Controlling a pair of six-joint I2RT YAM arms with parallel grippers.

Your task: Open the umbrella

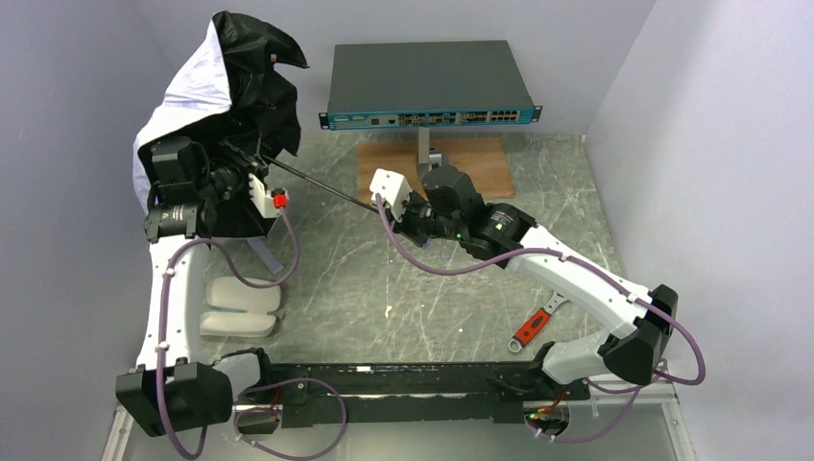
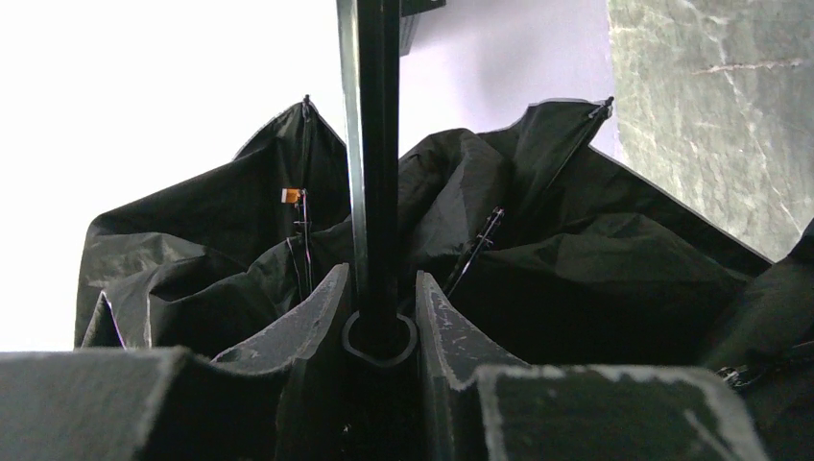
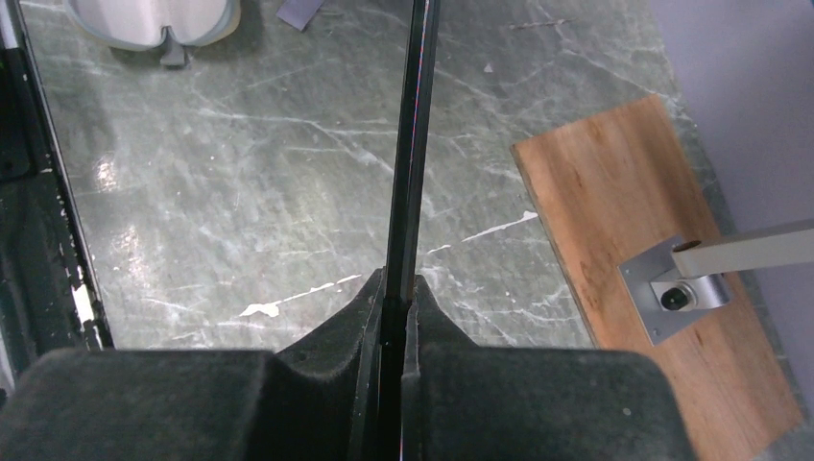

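Note:
The left gripper draws back toward my base next and opens to release the shaft (image 1: pixel 322 184) at the canopy's runner (image 1: pixel 261 155), as my right gripper still clamps the shaft's far end.
The umbrella's canopy (image 1: pixel 206 86), silvery-white outside and black inside, hangs half unfolded over my left arm at the back left. Its thin black shaft (image 1: pixel 322 184) runs from the canopy to my right gripper. My left gripper (image 1: pixel 251 165) is shut round the shaft at the canopy's runner; the left wrist view shows the shaft (image 2: pixel 376 173) between the fingertips, black canopy folds (image 2: pixel 595 279) behind. My right gripper (image 1: pixel 392 206) is shut on the shaft's far end; the right wrist view shows the shaft (image 3: pixel 411 173) clamped between both pads. The pale handle is hidden.
A cream oval clamshell case (image 1: pixel 235 307) lies on the marble table beside the left arm. A network switch (image 1: pixel 427 84) stands on a wooden board (image 1: pixel 480 158) at the back. A tool with a red handle (image 1: pixel 533 327) lies near the right arm.

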